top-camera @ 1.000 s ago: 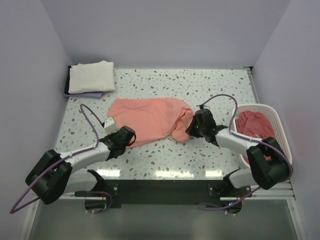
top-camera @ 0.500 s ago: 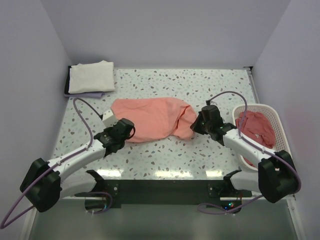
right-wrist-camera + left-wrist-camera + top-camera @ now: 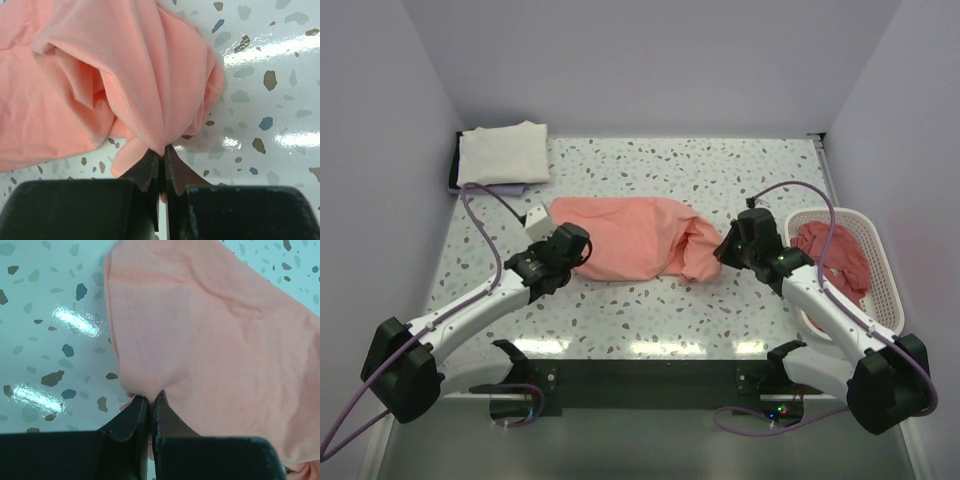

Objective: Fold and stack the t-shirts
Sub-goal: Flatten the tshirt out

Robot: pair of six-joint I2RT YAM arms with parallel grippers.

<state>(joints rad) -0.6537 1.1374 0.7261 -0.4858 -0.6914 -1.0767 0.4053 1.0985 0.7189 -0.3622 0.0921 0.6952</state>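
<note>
The t-shirt is bunched in folds, so the robot's right gripper needs to draw its end up, outward and partway down over the bare tabletop toward the basket next and let it go there, still above the table.
A salmon-pink t-shirt (image 3: 635, 238) lies stretched across the middle of the speckled table. My left gripper (image 3: 576, 250) is shut on its left edge; in the left wrist view the black fingers (image 3: 135, 415) pinch the hem of the t-shirt (image 3: 210, 340). My right gripper (image 3: 724, 250) is shut on the bunched right end, where the fabric (image 3: 125, 75) gathers into folds between the fingers (image 3: 150, 170). A cream-white t-shirt (image 3: 503, 153) lies folded at the back left. A darker pink-red t-shirt (image 3: 830, 255) is heaped in the basket.
The white lattice basket (image 3: 880, 260) stands at the right edge of the table, close to my right arm. The folded cream t-shirt rests on a dark tray (image 3: 453, 178) against the left wall. White walls enclose the table on three sides.
Both grippers have stayed closed on the ends of the salmon-pink t-shirt and moved up, lifting the held ends off the table.
</note>
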